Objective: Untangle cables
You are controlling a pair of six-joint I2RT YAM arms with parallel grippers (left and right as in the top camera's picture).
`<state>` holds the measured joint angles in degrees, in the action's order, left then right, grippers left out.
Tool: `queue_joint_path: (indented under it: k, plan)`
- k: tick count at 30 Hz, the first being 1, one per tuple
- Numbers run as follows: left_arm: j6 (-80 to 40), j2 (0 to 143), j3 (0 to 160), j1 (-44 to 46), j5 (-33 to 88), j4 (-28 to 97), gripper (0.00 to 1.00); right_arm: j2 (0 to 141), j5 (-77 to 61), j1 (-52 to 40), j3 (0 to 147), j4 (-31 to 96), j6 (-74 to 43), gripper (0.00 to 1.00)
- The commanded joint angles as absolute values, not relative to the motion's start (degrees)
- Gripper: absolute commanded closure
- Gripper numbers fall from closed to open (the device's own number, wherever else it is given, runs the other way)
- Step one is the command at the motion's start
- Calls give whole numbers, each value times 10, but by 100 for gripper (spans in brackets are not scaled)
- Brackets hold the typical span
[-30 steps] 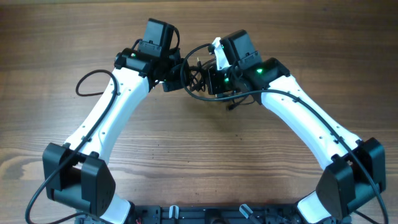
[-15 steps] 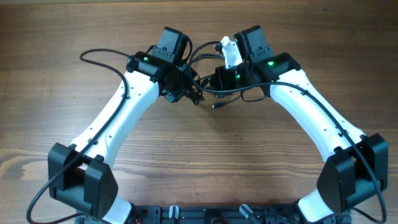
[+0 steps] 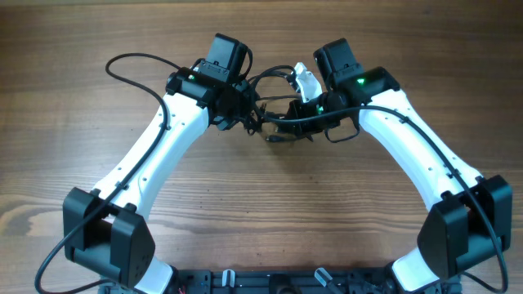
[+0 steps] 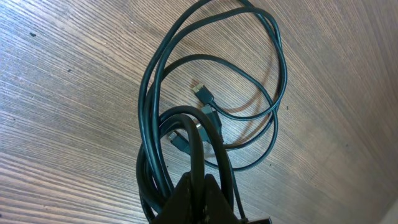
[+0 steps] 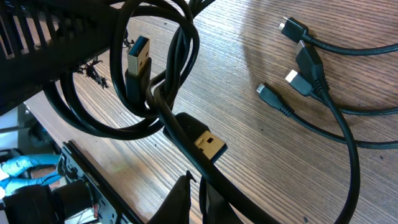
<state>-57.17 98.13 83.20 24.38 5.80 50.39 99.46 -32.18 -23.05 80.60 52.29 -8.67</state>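
Observation:
I will next turn my left gripper and lower the bundle in it back toward the base, and then I will let go of the strand on the open wood.
A tangle of black cables (image 3: 274,122) hangs between my two grippers above the wooden table. My left gripper (image 3: 237,110) is shut on one black strand (image 4: 198,149) of the bundle; loops (image 4: 217,81) and small plugs (image 4: 202,93) trail below it. My right gripper (image 3: 309,110) has its fingers (image 5: 199,196) closed together on a thick black cable (image 5: 180,134) that runs across them. Two USB-A plugs (image 5: 138,53) (image 5: 208,144) sit in the knot near it. Loose ends with small plugs (image 5: 297,79) hang above the wood.
The wooden table (image 3: 261,212) spreads around the arms. A black cable loop (image 3: 122,65) arcs out beside the left arm. The robot base frame (image 3: 270,282) lies at the front edge.
My right gripper has moved right and slightly forward, drawing the strands out between the grippers. The left gripper shifted right earlier and now stays put. The hanging plugs have swung lower.

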Motion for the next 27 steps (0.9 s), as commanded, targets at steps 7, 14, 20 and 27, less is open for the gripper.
queue_joint_path:
  k: [7,14,20,27]
  plan:
    - [-759,972,836,245,50,531,96,1002,-335,-229,801,531,-76,92]
    - [-1010,972,836,245,50,597,96,1002,-335,-229,809,518,-85,93]
    - [-1168,972,836,245,51,620,96,977,-367,-229,823,510,-89,90]
    - [-1250,972,836,240,50,601,92,975,-375,-230,823,485,-96,52]
